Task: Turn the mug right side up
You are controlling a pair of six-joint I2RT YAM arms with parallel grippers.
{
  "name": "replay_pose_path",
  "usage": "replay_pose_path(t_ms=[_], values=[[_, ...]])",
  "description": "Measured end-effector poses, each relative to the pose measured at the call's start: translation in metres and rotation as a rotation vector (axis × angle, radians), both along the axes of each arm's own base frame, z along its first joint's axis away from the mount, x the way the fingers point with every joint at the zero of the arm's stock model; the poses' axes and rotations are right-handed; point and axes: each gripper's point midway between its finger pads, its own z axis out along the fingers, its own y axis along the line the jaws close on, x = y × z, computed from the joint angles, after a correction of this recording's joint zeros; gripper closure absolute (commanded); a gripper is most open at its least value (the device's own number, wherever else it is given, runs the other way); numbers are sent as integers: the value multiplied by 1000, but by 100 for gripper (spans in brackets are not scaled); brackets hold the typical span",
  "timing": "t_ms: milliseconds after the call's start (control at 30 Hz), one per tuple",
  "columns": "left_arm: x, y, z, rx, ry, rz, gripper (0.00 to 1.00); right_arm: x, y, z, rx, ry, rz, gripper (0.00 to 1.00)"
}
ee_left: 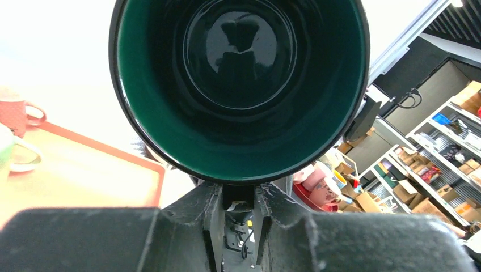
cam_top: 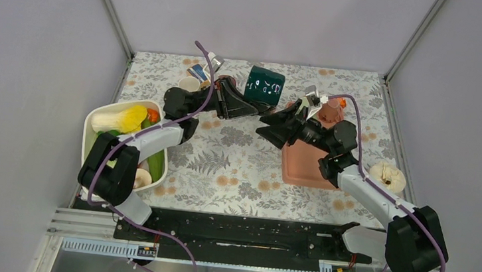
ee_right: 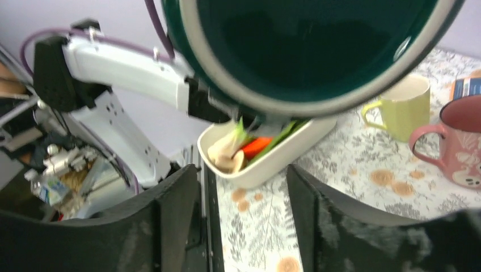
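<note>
I should next turn my left gripper down and to the left in the top view and let go on the tabletop by the bin (cam_top: pixel 192 144), because the mug's opening still faces sideways.
The dark green mug (cam_top: pixel 263 85) with white marks is held off the table at the back centre, tilted, its opening turned left towards my left gripper's wrist. My left gripper (cam_top: pixel 249 107) is shut on the mug's dark handle just under the rim. In the left wrist view the mug's open mouth (ee_left: pixel 238 85) fills the frame above the closed gripper (ee_left: pixel 238 190). My right gripper (cam_top: pixel 272 120) is open and empty, just right of and below the mug. In the right wrist view the mug (ee_right: pixel 306 51) hangs above the gripper (ee_right: pixel 244 175).
A white bin of vegetables (cam_top: pixel 94 128) stands at the left and shows in the right wrist view (ee_right: pixel 272 161). A pink tray (cam_top: pixel 302 168) with a pink mug (cam_top: pixel 331 111) lies right. A yellow-green mug (ee_right: pixel 405 105) and a pink mug (ee_right: pixel 462 141) stand at the back.
</note>
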Motion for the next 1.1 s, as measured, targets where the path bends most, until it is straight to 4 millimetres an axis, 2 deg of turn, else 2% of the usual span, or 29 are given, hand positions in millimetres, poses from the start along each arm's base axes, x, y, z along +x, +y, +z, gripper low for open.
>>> replay_pose_path(t_ms=[100, 267, 367, 533, 667, 767, 900, 1100], values=[[6, 6, 1, 6, -6, 27, 100, -6, -1, -15, -65, 10, 40, 22], [16, 14, -2, 20, -27, 67, 100, -18, -6, -22, -128, -28, 73, 16], [25, 18, -14, 71, -26, 95, 100, -21, -11, -22, -151, -53, 74, 12], [40, 27, -42, 187, -32, 161, 100, -15, -22, -16, -193, -86, 36, 11], [41, 38, -59, 300, -87, 217, 100, -15, -29, -16, -227, -118, 10, 10], [35, 48, -68, 377, -151, 249, 100, -16, -34, -19, -256, -138, -6, 10], [26, 67, -81, 494, -242, 298, 100, -21, -40, -24, -295, -170, -20, 8], [23, 118, -112, 688, -280, 415, 100, -28, -47, -27, -329, -227, -40, 7]])
